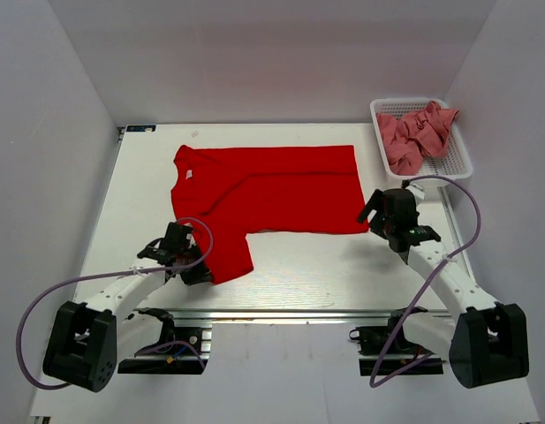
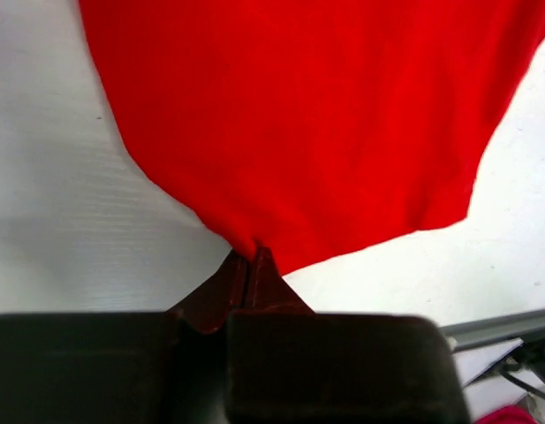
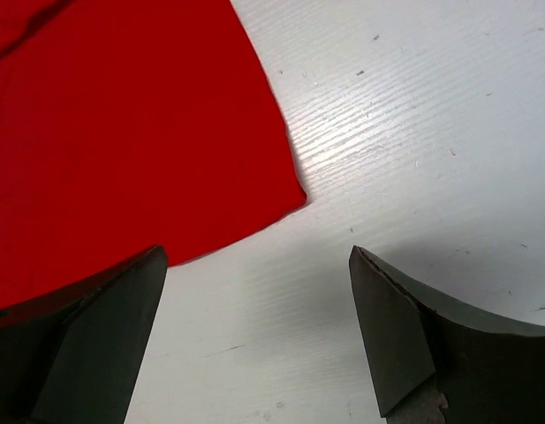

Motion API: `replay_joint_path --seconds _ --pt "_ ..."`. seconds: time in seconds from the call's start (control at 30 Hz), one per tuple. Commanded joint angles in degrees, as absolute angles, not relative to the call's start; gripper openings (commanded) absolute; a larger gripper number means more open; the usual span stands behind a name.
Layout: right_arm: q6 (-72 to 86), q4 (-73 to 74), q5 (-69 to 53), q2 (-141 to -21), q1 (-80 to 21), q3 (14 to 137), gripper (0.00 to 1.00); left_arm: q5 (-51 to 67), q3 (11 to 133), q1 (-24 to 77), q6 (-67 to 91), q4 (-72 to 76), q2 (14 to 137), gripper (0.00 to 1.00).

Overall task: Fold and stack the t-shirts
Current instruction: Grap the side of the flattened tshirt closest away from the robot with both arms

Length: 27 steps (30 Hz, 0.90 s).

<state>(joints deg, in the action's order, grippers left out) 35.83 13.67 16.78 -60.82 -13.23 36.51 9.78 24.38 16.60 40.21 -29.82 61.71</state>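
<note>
Next, my right gripper moves down and to the left in the top view onto the shirt's near corner (image 1: 364, 230) (image 3: 288, 201), since its open fingers span bare table.
A bright red t-shirt (image 1: 263, 190) lies spread on the white table, folded lengthwise, with one sleeve hanging toward the near left. My left gripper (image 1: 194, 265) is shut on the near edge of that sleeve; in the left wrist view the fingertips (image 2: 265, 267) pinch the red cloth (image 2: 307, 124). My right gripper (image 1: 378, 219) is open just beside the shirt's near right corner, its jaws wide apart over bare table (image 3: 254, 256) with the red corner (image 3: 281, 199) just ahead of them. Salmon pink t-shirts (image 1: 415, 132) lie crumpled in the basket.
A white mesh basket (image 1: 462, 159) stands at the far right of the table. White walls enclose the table on three sides. Purple cables loop from both arms.
</note>
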Motion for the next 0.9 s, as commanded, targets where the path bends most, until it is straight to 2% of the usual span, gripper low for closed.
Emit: replay_joint_path --seconds 0.0,0.07,0.3,0.53,0.67,0.8,0.83,0.87 --pt "36.6 14.8 17.3 -64.2 -12.9 36.0 0.87 7.2 25.2 17.1 39.7 -31.5 60.0 0.0" --pt "36.8 15.2 16.1 -65.9 -12.9 36.2 0.82 7.2 25.9 17.7 39.7 -32.0 57.1 0.0" --pt "36.4 11.4 13.1 -75.8 -12.8 37.9 0.76 10.0 28.4 17.7 38.6 -30.9 53.5 0.0" --pt "37.0 9.2 12.3 -84.4 -13.0 41.0 0.76 15.0 29.5 17.7 37.4 -26.0 55.5 0.0" --pt "37.4 7.9 11.5 -86.6 -13.0 41.2 0.67 14.2 32.3 17.7 36.7 -26.0 56.0 0.0" --pt "37.2 8.9 10.9 -87.4 -13.1 42.6 0.45 11.3 35.9 17.7 35.6 -26.0 56.5 0.0" --pt "37.1 9.3 10.7 -87.1 -13.0 42.9 0.32 10.8 36.6 17.7 35.6 -25.2 56.5 0.0" --pt "37.0 9.2 10.5 -86.7 -13.1 43.2 0.26 10.0 38.0 17.7 34.8 -25.2 57.0 0.0"
